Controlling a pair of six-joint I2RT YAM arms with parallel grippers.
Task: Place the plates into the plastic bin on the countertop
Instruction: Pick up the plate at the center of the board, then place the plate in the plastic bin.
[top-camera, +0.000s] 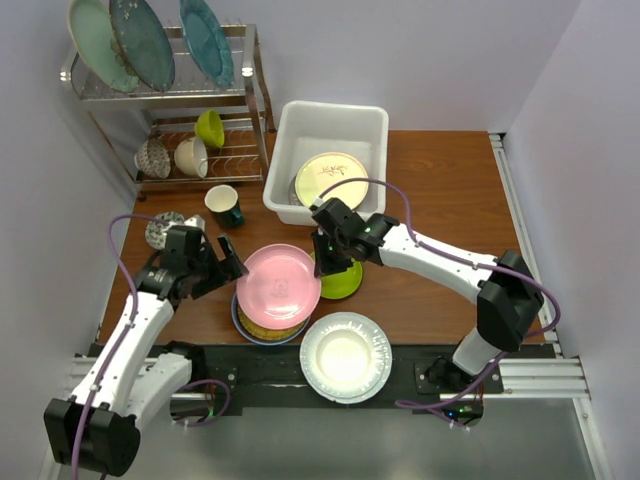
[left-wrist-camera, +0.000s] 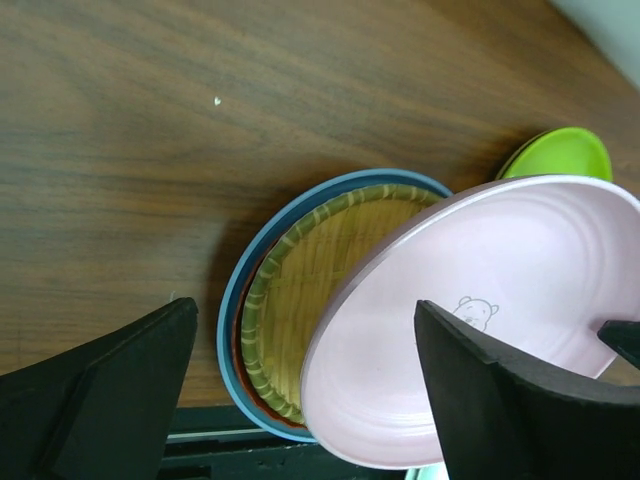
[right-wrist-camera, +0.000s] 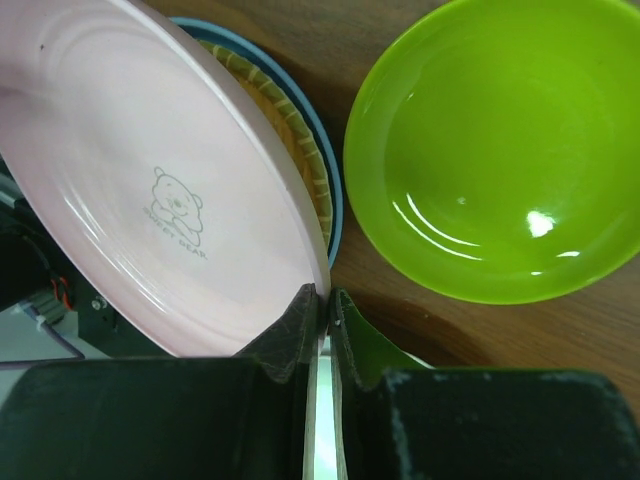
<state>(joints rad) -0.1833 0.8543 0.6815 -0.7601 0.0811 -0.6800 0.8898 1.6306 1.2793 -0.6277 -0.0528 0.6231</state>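
Note:
The right gripper moves outward over the white plastic bin next, then down to release the pink plate on the cream plate, since it lies open there.
My right gripper is shut on the rim of the pink plate and holds it tilted over a stack. The stack has a gold woven-pattern plate on a rust red rim in a blue plate. My left gripper is open, its jaws straddling the pink plate's left edge without touching. The lime green plate lies right of the stack. The white fluted plate lies at the front edge. The white plastic bin holds a cream plate.
A wire dish rack at the back left holds three teal and pale green plates and small bowls. A dark green mug and a patterned bowl stand behind my left gripper. The wood countertop extends right of the bin.

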